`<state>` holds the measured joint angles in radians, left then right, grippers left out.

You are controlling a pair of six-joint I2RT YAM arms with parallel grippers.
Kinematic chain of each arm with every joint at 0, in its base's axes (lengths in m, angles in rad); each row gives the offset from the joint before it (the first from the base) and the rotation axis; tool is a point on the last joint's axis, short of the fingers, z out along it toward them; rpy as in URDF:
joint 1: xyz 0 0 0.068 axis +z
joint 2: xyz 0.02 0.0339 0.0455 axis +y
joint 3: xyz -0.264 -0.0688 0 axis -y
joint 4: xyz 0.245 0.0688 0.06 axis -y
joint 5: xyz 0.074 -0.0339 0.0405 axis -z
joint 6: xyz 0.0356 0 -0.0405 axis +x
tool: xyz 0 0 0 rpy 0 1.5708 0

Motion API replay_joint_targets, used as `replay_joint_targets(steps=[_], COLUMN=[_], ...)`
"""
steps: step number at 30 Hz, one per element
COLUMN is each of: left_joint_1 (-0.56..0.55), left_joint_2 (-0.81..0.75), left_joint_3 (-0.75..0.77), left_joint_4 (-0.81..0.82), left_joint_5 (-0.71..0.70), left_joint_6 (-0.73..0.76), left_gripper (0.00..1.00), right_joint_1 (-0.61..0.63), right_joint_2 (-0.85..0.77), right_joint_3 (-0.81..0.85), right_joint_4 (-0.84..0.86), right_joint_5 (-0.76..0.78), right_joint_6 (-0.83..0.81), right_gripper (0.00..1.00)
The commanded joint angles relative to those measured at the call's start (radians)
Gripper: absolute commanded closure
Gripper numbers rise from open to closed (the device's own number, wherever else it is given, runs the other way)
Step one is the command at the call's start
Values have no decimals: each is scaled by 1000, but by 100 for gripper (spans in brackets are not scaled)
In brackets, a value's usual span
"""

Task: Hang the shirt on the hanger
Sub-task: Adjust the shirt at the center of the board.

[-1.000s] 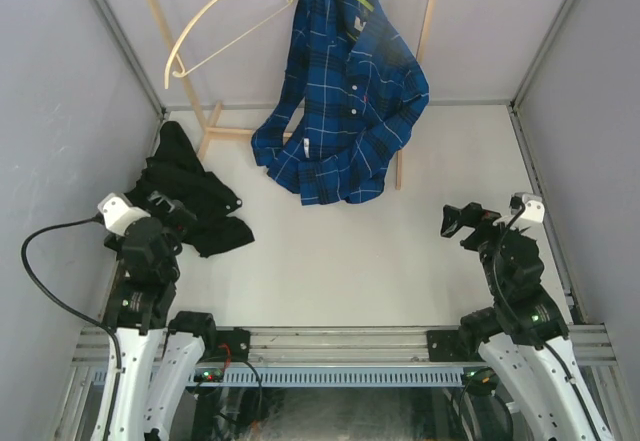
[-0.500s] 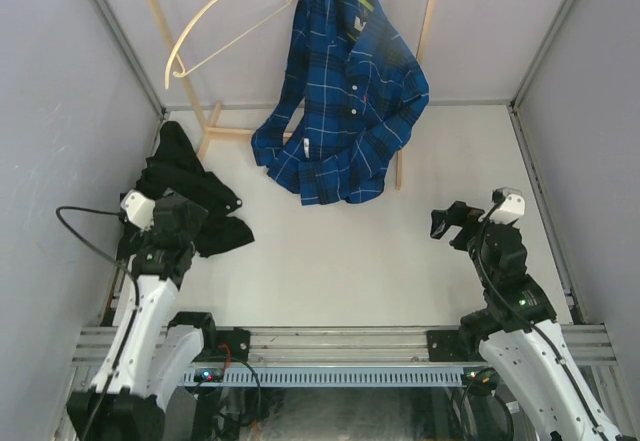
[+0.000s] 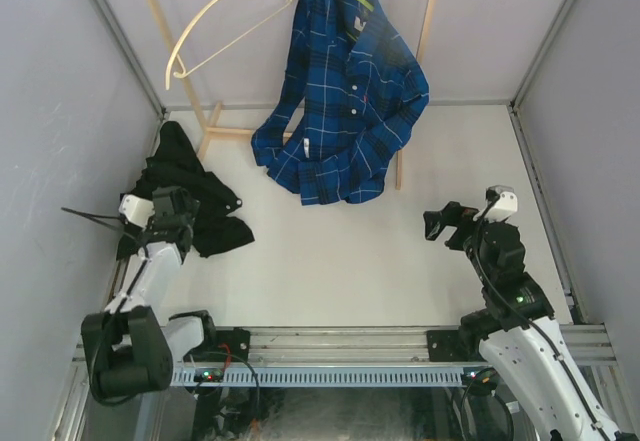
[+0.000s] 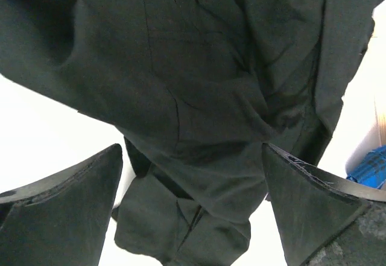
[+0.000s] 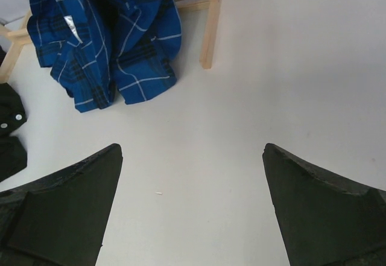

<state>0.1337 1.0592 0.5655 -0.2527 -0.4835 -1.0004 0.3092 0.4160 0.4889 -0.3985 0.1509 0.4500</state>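
Note:
The shirt's fold is still below the spread fingers of my left gripper, so the gripper should next go down and slightly outward onto the fold.
The black shirt (image 3: 200,193) lies crumpled on the white table at the left and fills the left wrist view (image 4: 199,85). My left gripper (image 3: 182,221) is open and empty just above the shirt's near part, its fingers (image 4: 66,205) spread either side of the cloth. The cream wooden hanger (image 3: 222,19) hangs empty from the rack at the back left. My right gripper (image 3: 438,224) is open and empty over bare table at the right, its fingers (image 5: 325,205) wide apart. An edge of the black shirt (image 5: 8,134) shows at the left of the right wrist view.
A blue plaid shirt (image 3: 345,101) hangs from the wooden rack (image 3: 430,11) at the back middle, its hem reaching the table (image 5: 108,49). A rack leg (image 5: 208,31) stands on the table. Grey walls enclose the table on both sides.
My left gripper has swung forward and down over the black shirt. My right gripper has moved a little to the left. Shirts and hanger have not moved.

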Motion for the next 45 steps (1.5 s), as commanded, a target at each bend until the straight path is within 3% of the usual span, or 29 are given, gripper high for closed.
replay_joint_targets(steps=[1, 9, 12, 16, 19, 25, 29, 32, 37, 42, 45], left_joint_1=[22, 41, 54, 57, 56, 57, 31, -75, -392, -707, -843], left_joint_2=[101, 357, 418, 471, 475, 409, 317, 223, 67, -116, -161], left_joint_3=[-1, 121, 140, 140, 120, 36, -2, -26, -62, -159, -169], left_joint_4=[214, 266, 326, 383, 423, 518, 524, 494, 348, 310, 336], left_joint_5=[47, 130, 217, 293, 324, 348, 373, 345, 168, 20, 0], left_joint_6=[-34, -2, 31, 32, 41, 93, 132, 193, 300, 323, 379], left_gripper=[0, 3, 19, 54, 71, 98, 100, 100, 100, 100, 100], right_joint_1=[-5, -7, -5, -5, -5, -5, -5, -5, -5, -4, -5], right_joint_2=[4, 17, 2, -19, -26, -20, -13, -13, -24, -52, -71], right_joint_3=[-4, -5, -5, -5, -5, -4, -5, -9, -20, -42, -61], right_joint_4=[75, 74, 54, 42, 37, 41, 52, 67, 83, 96, 110], right_joint_5=[-61, -101, -89, -72, -68, -81, -87, -83, -73, -73, -59], right_joint_6=[-1, -8, -7, -5, -3, 2, 9, 13, 20, 27, 43], right_gripper=[0, 1, 1, 1, 1, 1, 2, 2, 2, 3, 3])
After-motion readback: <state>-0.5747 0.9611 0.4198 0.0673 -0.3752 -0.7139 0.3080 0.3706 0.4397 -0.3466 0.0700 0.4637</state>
